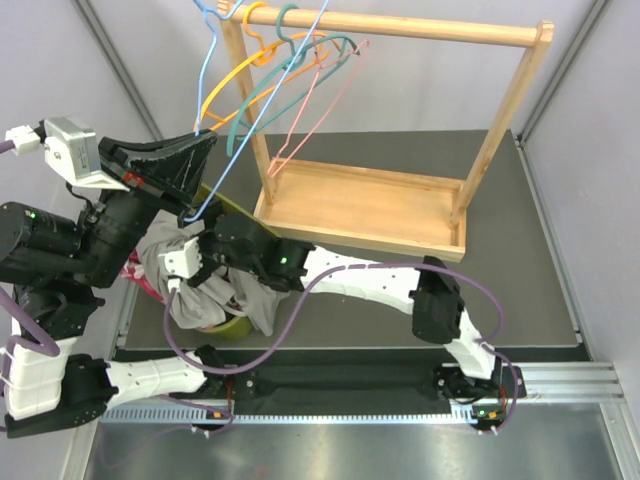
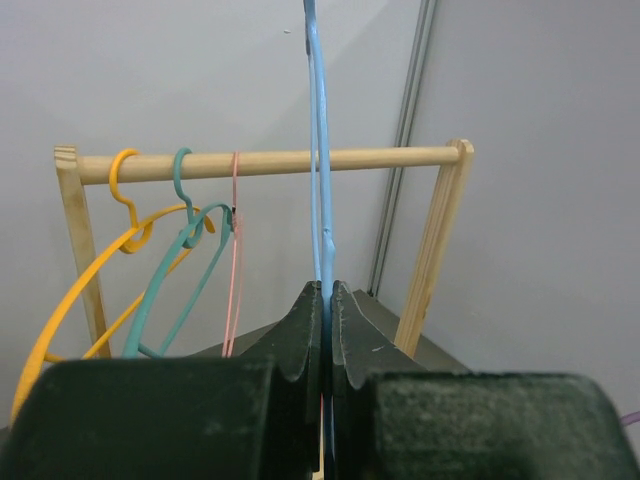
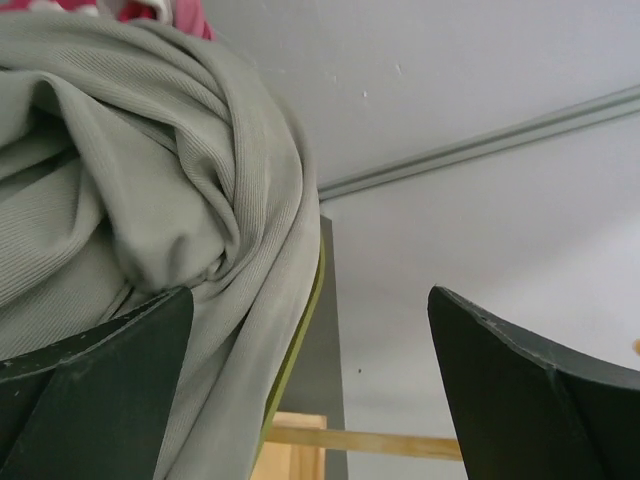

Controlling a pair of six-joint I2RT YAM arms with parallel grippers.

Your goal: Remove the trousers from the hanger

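The blue hanger needs to go to the right in the top view with my left gripper, which should let go of it on the bar past the pink hanger, because that part of the bar is empty.
The grey trousers (image 1: 200, 290) lie bunched in a yellow-green basket (image 1: 236, 327) at the table's left. A blue hanger (image 1: 222, 150) slants from the top of the top view down to the heap; its lower end is hidden there. My left gripper (image 1: 196, 138) is shut on the blue hanger (image 2: 318, 150), with the wire pinched between the jaws (image 2: 327, 300). My right gripper (image 1: 185, 275) is open beside the heap. In the right wrist view the trousers (image 3: 150, 200) fill the left, draped over the basket rim (image 3: 297, 345), against the left finger; the gripper (image 3: 308, 292) holds nothing.
A wooden clothes rack (image 1: 400, 28) with a tray base (image 1: 360, 205) stands at the back. Orange (image 1: 262, 52), teal (image 1: 300, 75) and pink (image 1: 325, 100) hangers hang from its left end. Red-pink fabric (image 1: 135, 272) lies left of the trousers.
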